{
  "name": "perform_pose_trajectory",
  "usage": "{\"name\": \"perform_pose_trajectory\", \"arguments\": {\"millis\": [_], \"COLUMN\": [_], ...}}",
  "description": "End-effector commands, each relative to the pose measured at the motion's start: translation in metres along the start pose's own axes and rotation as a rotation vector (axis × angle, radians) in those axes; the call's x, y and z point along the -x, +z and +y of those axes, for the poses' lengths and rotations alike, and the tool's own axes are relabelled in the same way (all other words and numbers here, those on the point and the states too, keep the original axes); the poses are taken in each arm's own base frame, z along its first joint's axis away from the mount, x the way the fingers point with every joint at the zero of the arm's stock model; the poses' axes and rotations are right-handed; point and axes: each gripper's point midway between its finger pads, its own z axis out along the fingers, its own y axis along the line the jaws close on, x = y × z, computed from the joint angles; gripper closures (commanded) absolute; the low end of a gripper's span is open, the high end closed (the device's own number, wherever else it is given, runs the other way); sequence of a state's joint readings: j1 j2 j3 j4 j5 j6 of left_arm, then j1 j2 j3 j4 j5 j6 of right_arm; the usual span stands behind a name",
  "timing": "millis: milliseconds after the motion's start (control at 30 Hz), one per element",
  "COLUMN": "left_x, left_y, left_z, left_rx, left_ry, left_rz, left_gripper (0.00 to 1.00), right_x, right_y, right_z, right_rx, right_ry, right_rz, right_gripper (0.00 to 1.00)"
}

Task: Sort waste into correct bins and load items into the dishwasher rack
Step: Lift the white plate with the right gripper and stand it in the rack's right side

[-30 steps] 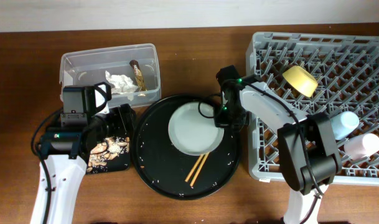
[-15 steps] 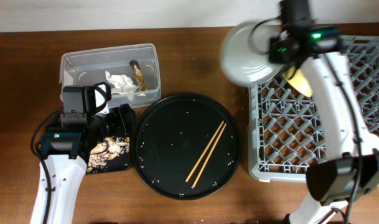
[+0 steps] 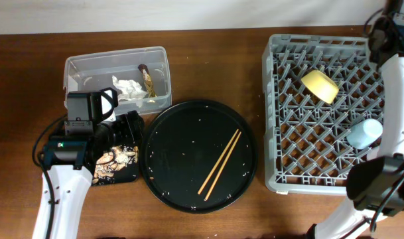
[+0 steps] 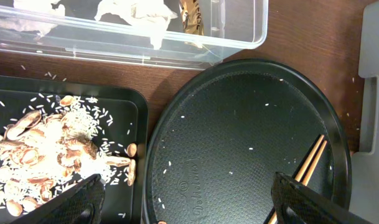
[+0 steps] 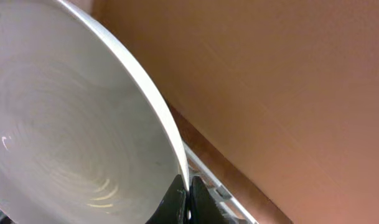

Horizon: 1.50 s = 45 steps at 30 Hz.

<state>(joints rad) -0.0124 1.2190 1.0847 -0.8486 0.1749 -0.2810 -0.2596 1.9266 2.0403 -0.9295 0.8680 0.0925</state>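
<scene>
The plate (image 5: pixel 71 124) will next go down onto the rack's open wires beyond the light-blue cup, as that rack spot is below my right gripper, which will then release the plate's rim.
My right gripper (image 5: pixel 188 186) is shut on the rim of the pale grey-white plate (image 5: pixel 71 124), which it holds tilted above an edge of the dishwasher rack (image 5: pixel 221 188). In the overhead view the right arm (image 3: pixel 395 60) runs past the top right corner and the plate is out of sight. The rack (image 3: pixel 301 153) holds the yellow bowl (image 3: pixel 320 85) and the light-blue cup (image 3: pixel 365 131); the pink cup is hidden. The chopsticks (image 3: pixel 220 161) lie on the round black tray (image 3: pixel 182 146). My left gripper (image 4: pixel 189 205) is open and empty above the shallow black tray (image 4: pixel 124 106).
The clear tub (image 3: pixel 115 61) at the back left holds white tissues (image 3: pixel 129 87) and the brown wrapper stick (image 3: pixel 147 79). The shallow black tray (image 3: pixel 132 174) holds food scraps (image 4: pixel 52 143) and rice. Loose rice grains dot the round tray.
My right gripper lifted the plate off the round tray and carried it up across the rack toward its far right corner, out of the overhead view. The left arm stayed still.
</scene>
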Motion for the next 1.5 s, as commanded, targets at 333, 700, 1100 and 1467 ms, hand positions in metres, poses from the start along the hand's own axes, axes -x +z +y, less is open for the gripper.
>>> {"name": "perform_pose_trajectory", "arguments": {"millis": [333,700,1100,1467], "left_x": [0.004,0.005,0.005,0.005], "left_y": [-0.003,-0.003,-0.003,-0.003], "left_z": [0.001,0.001,0.001,0.001], "left_rx": [0.005,0.004,0.003,0.004], "left_ry": [0.005,0.005,0.005,0.005], "left_rz": [-0.020,-0.024,-0.025,-0.024], "left_gripper": [0.15,0.15,0.15,0.15], "right_x": [-0.050,-0.037,-0.082,-0.052], "right_y": [0.057,0.060,0.071,0.000], "right_z": [0.051,0.020,0.059,0.068], "right_rx": [0.000,-0.226,-0.067,0.054], "right_ry": [-0.137,-0.103,-0.160,-0.057], "right_rz": [0.137,0.069,0.167,0.062], "right_gripper": [0.96,0.96,0.96,0.29]}}
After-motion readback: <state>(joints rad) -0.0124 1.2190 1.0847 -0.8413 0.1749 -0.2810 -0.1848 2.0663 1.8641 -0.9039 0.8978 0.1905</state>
